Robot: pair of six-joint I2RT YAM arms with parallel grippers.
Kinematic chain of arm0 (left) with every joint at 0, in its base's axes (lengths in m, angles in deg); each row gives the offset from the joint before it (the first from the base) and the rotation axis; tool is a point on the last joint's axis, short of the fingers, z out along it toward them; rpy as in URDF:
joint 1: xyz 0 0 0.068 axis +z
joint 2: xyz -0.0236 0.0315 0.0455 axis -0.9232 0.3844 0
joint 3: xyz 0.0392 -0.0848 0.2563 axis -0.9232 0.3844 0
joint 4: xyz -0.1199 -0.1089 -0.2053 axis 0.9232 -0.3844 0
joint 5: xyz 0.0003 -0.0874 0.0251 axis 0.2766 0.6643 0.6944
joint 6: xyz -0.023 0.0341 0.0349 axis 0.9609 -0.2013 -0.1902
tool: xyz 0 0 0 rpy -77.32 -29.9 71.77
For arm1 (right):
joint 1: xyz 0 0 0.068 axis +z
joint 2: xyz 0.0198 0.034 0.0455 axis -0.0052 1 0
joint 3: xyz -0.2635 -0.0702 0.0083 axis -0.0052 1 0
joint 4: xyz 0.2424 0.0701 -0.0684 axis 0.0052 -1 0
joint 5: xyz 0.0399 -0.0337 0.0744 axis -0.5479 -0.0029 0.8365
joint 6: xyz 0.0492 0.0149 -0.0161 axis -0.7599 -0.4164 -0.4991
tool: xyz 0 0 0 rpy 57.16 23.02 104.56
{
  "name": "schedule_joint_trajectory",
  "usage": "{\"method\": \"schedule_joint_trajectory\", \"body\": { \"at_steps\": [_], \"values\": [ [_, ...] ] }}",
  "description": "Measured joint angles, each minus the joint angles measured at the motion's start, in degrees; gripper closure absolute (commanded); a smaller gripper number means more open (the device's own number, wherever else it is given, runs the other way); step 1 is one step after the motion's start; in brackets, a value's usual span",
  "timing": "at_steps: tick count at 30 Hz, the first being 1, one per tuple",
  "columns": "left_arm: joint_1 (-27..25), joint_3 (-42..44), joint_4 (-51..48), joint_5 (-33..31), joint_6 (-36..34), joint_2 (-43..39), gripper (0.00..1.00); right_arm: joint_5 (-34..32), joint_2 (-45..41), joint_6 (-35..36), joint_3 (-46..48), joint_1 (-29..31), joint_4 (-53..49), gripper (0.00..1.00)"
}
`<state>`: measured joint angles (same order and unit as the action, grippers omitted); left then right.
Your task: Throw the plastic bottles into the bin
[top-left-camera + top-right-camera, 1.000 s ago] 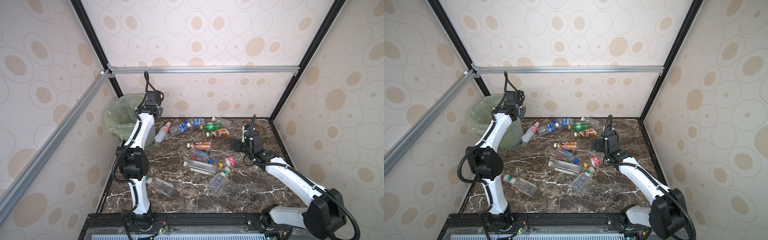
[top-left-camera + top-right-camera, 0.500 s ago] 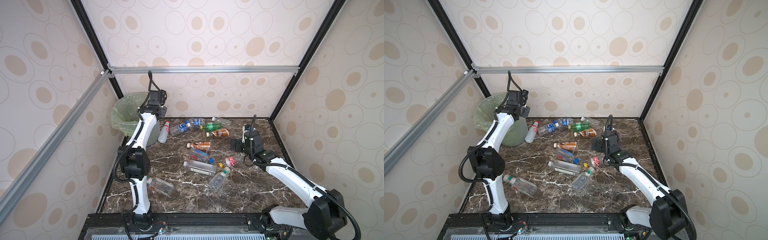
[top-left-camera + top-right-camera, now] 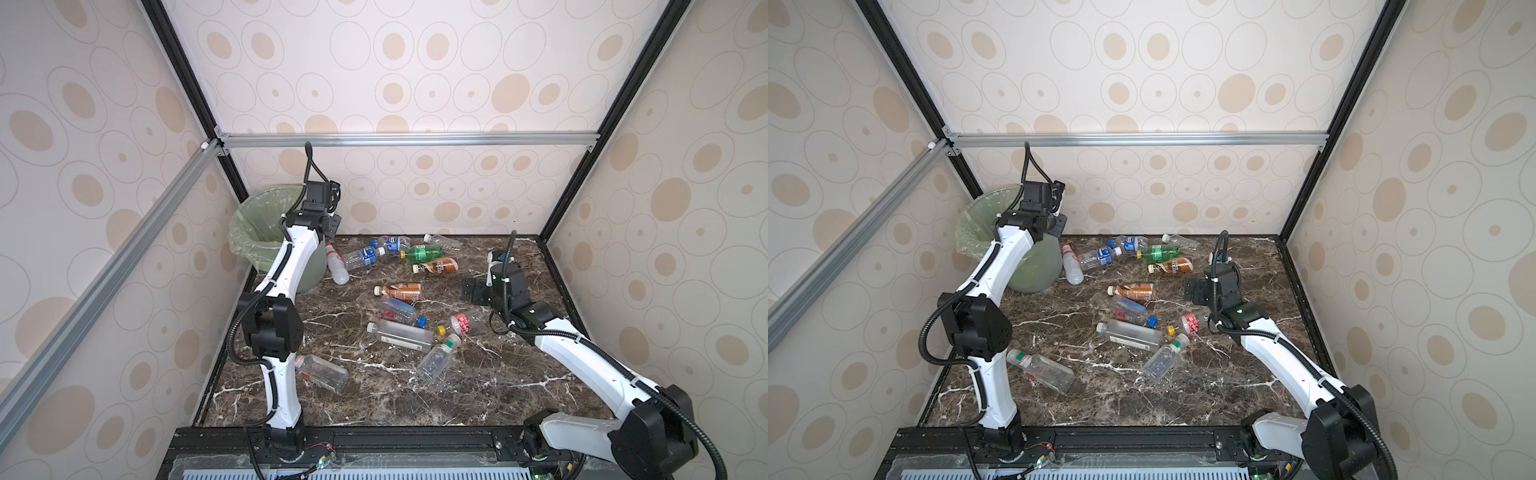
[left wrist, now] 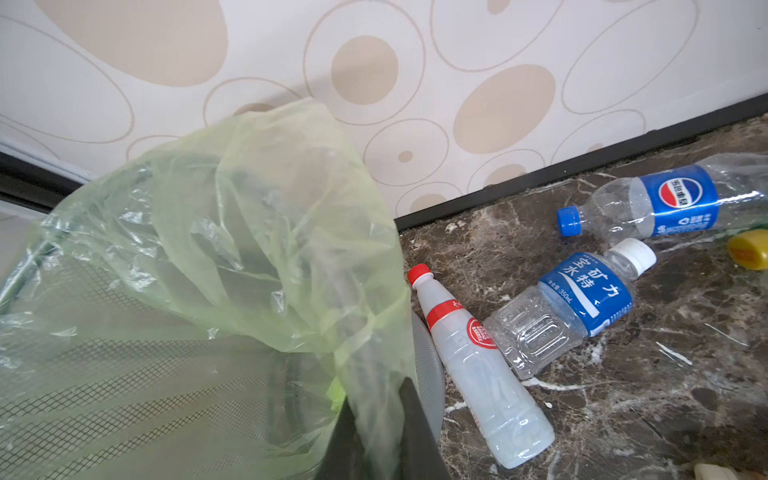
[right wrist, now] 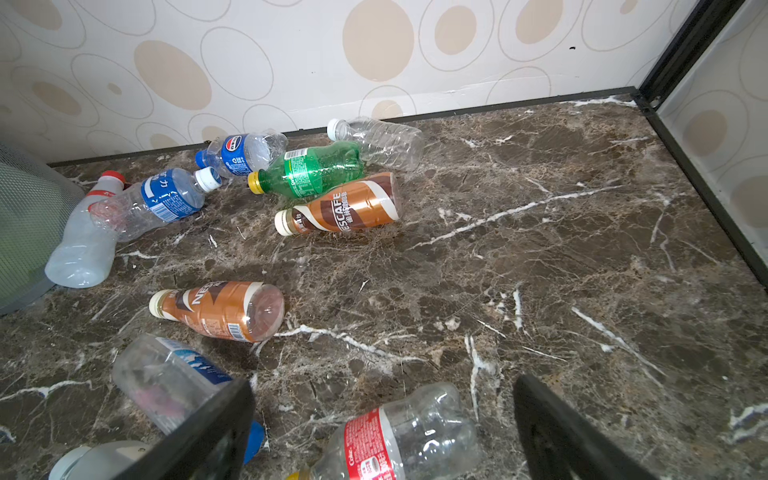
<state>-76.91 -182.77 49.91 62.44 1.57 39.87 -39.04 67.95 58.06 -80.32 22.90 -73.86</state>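
Note:
The left gripper drags the bin [image 3: 249, 226] toward the nearer blue-labelled bottle next, then releases the bag's edge, since the bin stands apart from most bottles.
The bin [image 3: 249, 226] [image 3: 971, 232] stands at the back left, its green bag [image 4: 249, 249] folded over the rim. My left gripper [image 4: 374, 390] [image 3: 331, 222] is shut on the bag's edge at the rim's right side. Several plastic bottles lie on the marble floor. A milky red-capped one [image 3: 336, 266] [image 4: 478, 365] rests against the bin. My right gripper [image 5: 384, 384] [image 3: 471, 291] hangs open over a clear red-labelled bottle [image 5: 399, 436] [image 3: 461, 322], which lies on the floor well below its fingers.
Blue-labelled bottles [image 3: 363, 257], a green bottle [image 3: 424, 252] and two brown ones [image 3: 438, 265] cluster near the back wall. Clear bottles [image 3: 401, 334] lie mid-floor, and another [image 3: 322, 372] by the left arm's base. Walls and black frame posts close in the floor.
My left gripper has pulled the bin rightward by its bag, up against the milky bottle. The right arm has not moved.

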Motion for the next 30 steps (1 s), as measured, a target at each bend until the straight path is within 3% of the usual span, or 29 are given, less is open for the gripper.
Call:
{"method": "schedule_joint_trajectory", "body": {
  "at_steps": [30],
  "values": [
    [-7.48, 2.40, -4.42, 1.81, 1.92, -3.21, 1.00, -0.11, -0.74, -1.03, 0.68, 0.42, -0.09, 0.01]
  ]
}}
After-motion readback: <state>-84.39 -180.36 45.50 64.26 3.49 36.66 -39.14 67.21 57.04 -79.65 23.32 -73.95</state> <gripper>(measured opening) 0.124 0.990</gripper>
